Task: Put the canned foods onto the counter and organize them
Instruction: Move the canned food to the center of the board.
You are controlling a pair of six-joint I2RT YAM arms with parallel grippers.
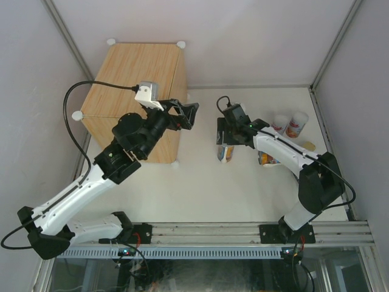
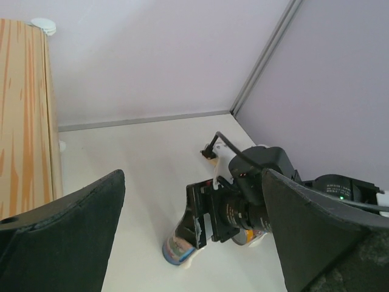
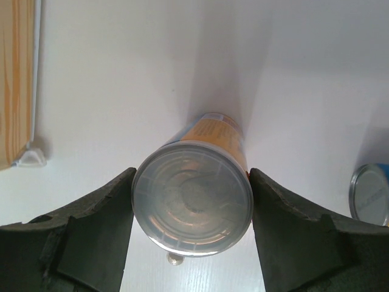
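The robot's left gripper hangs open on the counter side, so the right gripper needs to move the blue-orange can a little toward the counter next and let go of it on the bare tabletop.
A tall blue-orange can (image 1: 225,152) stands upright at the table's middle, and my right gripper (image 1: 225,140) is shut on its top from above. In the right wrist view both pads (image 3: 115,213) press the sides of its grey lid (image 3: 192,199). Whether its base touches the table I cannot tell. The counter (image 1: 137,91), a light wood box with white knobs, stands at the far left with nothing on top. Beside the counter's right edge my left gripper (image 1: 185,114) hangs open and empty. It faces the held can (image 2: 179,246).
Two short white-red cans (image 1: 280,123) (image 1: 297,124) stand at the far right. Another blue-orange can (image 1: 267,159) sits partly under the right forearm, and a small flat tin (image 1: 309,145) lies beside it. White walls close the table at the back and on both sides.
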